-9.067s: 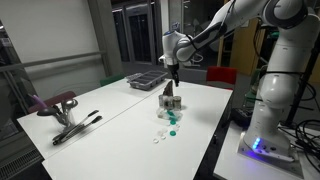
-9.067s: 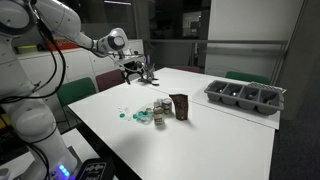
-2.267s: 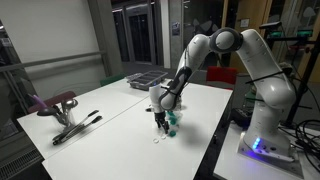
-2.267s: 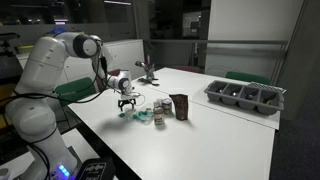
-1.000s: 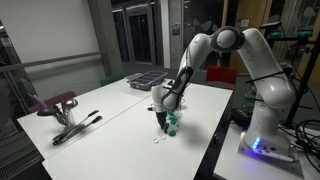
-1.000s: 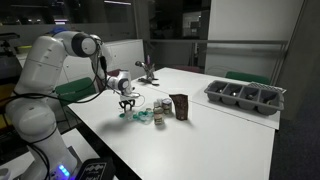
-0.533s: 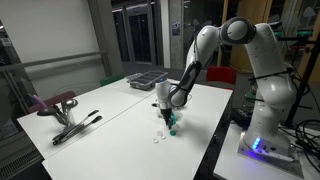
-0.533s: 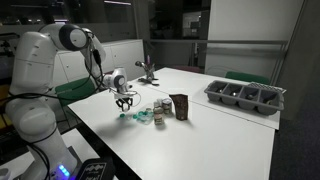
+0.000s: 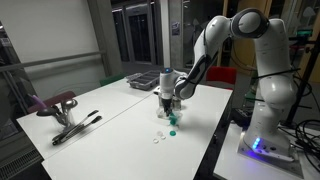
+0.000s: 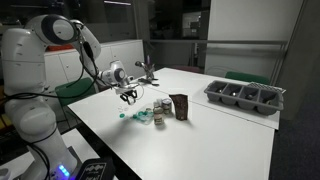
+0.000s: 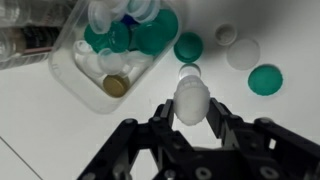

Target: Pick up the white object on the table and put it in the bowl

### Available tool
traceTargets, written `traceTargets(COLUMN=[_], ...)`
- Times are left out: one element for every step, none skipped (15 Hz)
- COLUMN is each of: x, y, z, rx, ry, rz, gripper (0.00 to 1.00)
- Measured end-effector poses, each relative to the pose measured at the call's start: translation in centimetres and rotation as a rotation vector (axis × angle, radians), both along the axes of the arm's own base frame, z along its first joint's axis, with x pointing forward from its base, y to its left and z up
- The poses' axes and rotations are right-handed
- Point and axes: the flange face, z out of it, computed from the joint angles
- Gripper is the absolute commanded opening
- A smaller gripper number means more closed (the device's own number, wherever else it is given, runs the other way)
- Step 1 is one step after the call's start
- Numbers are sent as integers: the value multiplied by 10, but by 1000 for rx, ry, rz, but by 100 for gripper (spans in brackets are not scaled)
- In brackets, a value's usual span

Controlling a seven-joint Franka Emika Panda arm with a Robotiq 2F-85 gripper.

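Observation:
I should carry the white object with my gripper toward the upper left in the wrist view next, then let go of it over the caps in the open bowl (image 10: pixel 146 118).
My gripper (image 11: pixel 191 110) is shut on the white object (image 11: pixel 191 98), a rounded cap pinched between both black fingers (image 11: pixel 165 120). Just up and left of it in the wrist view lies the bowl (image 11: pixel 68 62), a clear container with teal, white and brown caps inside. In both exterior views the gripper (image 9: pixel 166 102) (image 10: pixel 128 96) hangs a little above the table, beside the bowl (image 10: pixel 146 118). The white object shows in exterior view 2 as a small white shape between the fingertips, but is hard to see in exterior view 1.
Loose teal caps (image 11: pixel 188 46) (image 11: pixel 265 79) and white caps (image 11: pixel 243 52) lie on the table under the gripper. A brown packet (image 10: pixel 180 106) and a glass jar (image 10: pixel 160 107) stand by the bowl. A grey tray (image 10: pixel 245 97) sits far off.
The gripper has risen from the table among the loose caps, carrying the white object, and the arm has swung upward. The jaws have shut.

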Motion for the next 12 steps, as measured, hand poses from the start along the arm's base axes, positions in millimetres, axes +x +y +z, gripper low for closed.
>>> traceTargets(x=[2,3,4,5,7,9,11,14,16,18,20,22], y=[-2,-5,-8,-13,-19,-27,-36,-45,-55,-64,-73,-82], z=[5,9,11,13,13,14,14,14,14,14,14,15], rx=[-5,-11,-15,-16,-17,-18,-20,-20,-18,-15,-12,-9], ry=[-29,-52,-66,-75,-79,-81,-83,-84,-88,-93,-96,-100], rz=[-27,-55,-78,-103,-126,-146,-164,-183,-201,-218,-234,-248], gripper=[14,14,14,14,14,14,14,14,14,14,14,24])
